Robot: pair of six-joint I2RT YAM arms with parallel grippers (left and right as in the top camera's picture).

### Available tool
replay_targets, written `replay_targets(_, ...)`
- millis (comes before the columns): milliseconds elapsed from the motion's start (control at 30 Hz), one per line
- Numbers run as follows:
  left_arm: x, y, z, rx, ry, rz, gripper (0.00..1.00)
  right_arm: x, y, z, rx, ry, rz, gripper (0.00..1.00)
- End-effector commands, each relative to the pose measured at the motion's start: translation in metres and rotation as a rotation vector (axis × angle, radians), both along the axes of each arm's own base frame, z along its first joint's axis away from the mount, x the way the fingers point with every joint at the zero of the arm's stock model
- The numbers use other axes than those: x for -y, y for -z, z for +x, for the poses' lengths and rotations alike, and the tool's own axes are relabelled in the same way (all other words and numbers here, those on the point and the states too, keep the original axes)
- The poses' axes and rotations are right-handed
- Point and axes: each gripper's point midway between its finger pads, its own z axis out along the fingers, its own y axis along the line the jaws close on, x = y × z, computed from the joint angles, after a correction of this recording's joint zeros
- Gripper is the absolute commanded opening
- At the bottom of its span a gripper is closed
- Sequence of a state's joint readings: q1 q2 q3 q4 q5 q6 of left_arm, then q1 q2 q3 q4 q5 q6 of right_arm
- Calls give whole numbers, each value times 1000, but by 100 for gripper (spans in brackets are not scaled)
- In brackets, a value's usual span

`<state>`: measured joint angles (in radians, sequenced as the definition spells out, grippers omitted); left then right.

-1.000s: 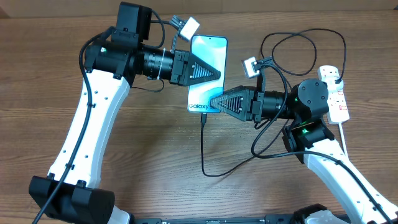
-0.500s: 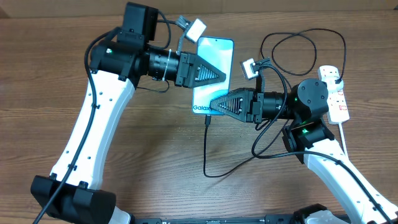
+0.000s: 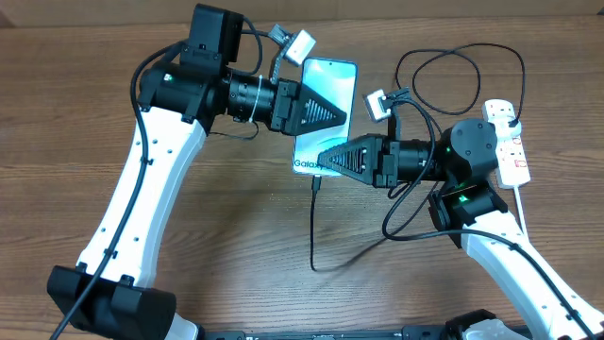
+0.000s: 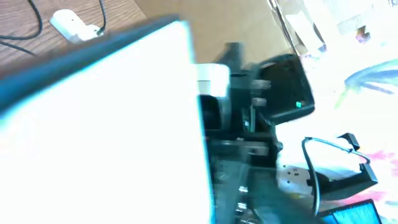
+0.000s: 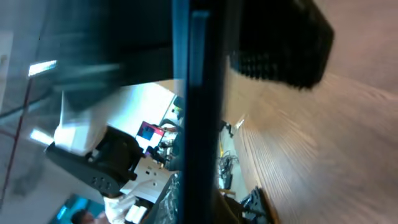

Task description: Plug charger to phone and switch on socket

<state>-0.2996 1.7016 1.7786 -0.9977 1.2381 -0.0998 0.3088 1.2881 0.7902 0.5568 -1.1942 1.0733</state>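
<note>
The charger is already plugged in, so the robot's right gripper should next bring the phone [image 3: 332,83] down onto the bare wooden tabletop below the gripper and let go of it.
The phone [image 3: 332,83], screen lit cyan, is held up above the wooden table between both arms. My left gripper [image 3: 330,113] reaches in from the left with a black finger lying over the screen; its jaw gap is hidden. The glowing screen [image 4: 93,124] fills much of the left half of the left wrist view. My right gripper [image 3: 324,161] is shut on the phone's lower end, and the phone shows edge-on as a dark bar [image 5: 199,112] between its jaws. The charger [image 3: 312,227] hangs from the phone's bottom edge and loops right toward the socket [image 3: 514,156].
The black cable forms loose loops [image 3: 453,66] behind the right arm. The socket's thick white cord [image 3: 525,203] runs down the table's right side. Both white arm bases stand at the near edge.
The phone and my left gripper have shifted a little right. My right gripper has closed on the phone's lower end. The cable tip has followed the phone.
</note>
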Motion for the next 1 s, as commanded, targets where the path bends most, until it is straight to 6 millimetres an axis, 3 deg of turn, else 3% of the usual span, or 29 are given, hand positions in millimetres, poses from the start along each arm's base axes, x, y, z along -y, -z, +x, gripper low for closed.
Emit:
replay_targets(0, -4, 5, 9, 46, -50, 56, 100, 0, -1, 2, 5, 6, -10, 5)
replay_targets(100, -11, 11, 18, 52, -98, 96, 100, 0, 17, 5, -26, 21, -55, 5)
replay_targets(333, -39, 34, 46, 65, -250, 240, 100, 9, 86, 23, -154, 166, -255, 4)
replay_targets(633, -113, 93, 78, 28, -596, 708, 100, 21, 172, 42, -329, 267, -468, 4)
replay_targets(867, -154, 103, 92, 83, -744, 908, 100, 19, 226, 52, -429, 257, -529, 4)
replay_targets(967, -160, 104, 93, 92, -765, 938, 100, 15, 243, 55, -442, 254, -546, 4)
